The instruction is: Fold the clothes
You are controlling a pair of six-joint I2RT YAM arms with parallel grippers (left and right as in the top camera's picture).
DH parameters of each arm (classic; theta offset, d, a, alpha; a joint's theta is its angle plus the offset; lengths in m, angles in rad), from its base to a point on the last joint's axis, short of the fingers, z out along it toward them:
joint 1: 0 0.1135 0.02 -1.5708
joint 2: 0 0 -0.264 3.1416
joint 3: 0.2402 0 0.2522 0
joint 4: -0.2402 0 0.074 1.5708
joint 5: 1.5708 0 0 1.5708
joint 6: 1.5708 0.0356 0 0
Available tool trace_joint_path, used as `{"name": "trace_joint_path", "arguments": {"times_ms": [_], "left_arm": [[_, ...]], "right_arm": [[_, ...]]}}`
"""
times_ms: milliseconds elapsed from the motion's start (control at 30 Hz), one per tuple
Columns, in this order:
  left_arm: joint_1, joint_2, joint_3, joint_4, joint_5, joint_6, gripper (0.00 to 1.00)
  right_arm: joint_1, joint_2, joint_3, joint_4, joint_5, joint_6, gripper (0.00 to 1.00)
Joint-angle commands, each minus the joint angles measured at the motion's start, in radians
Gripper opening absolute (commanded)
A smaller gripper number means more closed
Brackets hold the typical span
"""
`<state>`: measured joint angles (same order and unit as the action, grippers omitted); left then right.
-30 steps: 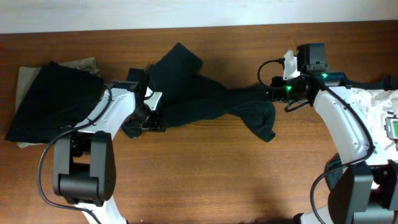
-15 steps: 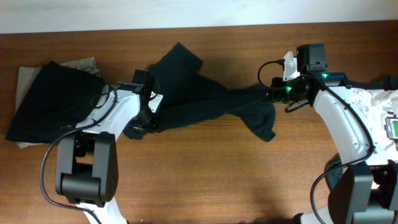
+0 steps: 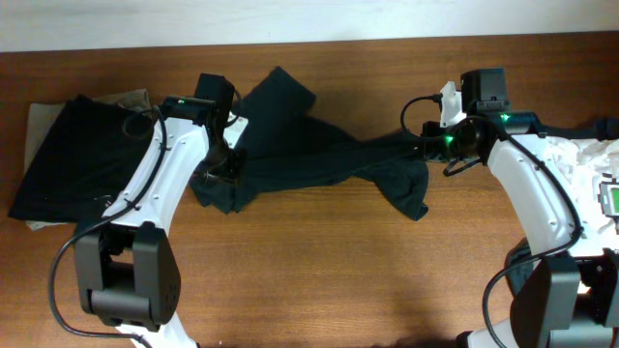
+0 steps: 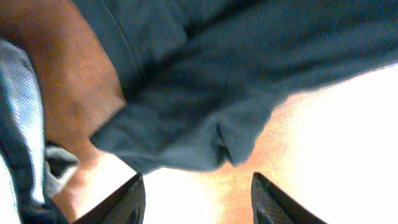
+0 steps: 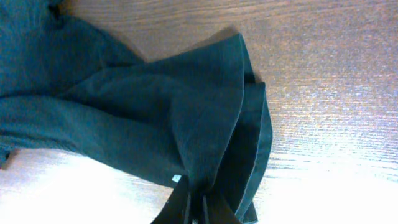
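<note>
My left gripper should next move down and to the right in the overhead view onto the shirt's bunched hem corner (image 3: 243,200) (image 4: 234,151), as bare wood lies between my fingers.
A dark T-shirt (image 3: 309,159) lies crumpled and stretched across the middle of the table, one of the clothes. My left gripper (image 3: 226,166) hovers over its left end. In the left wrist view this gripper (image 4: 199,202) is open, with bare wood between its fingertips (image 4: 132,198) and the shirt's hem (image 4: 186,137) just beyond them. My right gripper (image 3: 427,146) is shut on the shirt's right edge. The right wrist view shows that gripper (image 5: 196,206) pinching a bunched fold of the dark fabric (image 5: 155,118).
A folded black garment (image 3: 82,155) rests on a beige one (image 3: 39,121) at the table's left end. White clothes (image 3: 588,155) are heaped at the right edge behind my right arm. Bare wood runs along the front.
The left gripper opened slightly and rose, and the left arm swung toward the back of the table. The shirt's left end shifted slightly. The right arm stayed still.
</note>
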<state>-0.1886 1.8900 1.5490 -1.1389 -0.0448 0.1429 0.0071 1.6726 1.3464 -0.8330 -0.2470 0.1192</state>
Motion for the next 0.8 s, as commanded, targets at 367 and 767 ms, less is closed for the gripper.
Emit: {"name": "trace_joint_path", "arguments": {"times_ms": [367, 767], "left_arm": [[-0.109, 0.008, -0.304, 0.33, -0.121, -0.003, 0.49], [-0.111, 0.163, -0.293, 0.346, -0.056, -0.008, 0.0]], "right_arm": [[-0.002, -0.017, 0.013, -0.002, 0.016, -0.01, 0.04], [-0.002, -0.017, 0.013, -0.005, 0.016, -0.011, 0.04]]}}
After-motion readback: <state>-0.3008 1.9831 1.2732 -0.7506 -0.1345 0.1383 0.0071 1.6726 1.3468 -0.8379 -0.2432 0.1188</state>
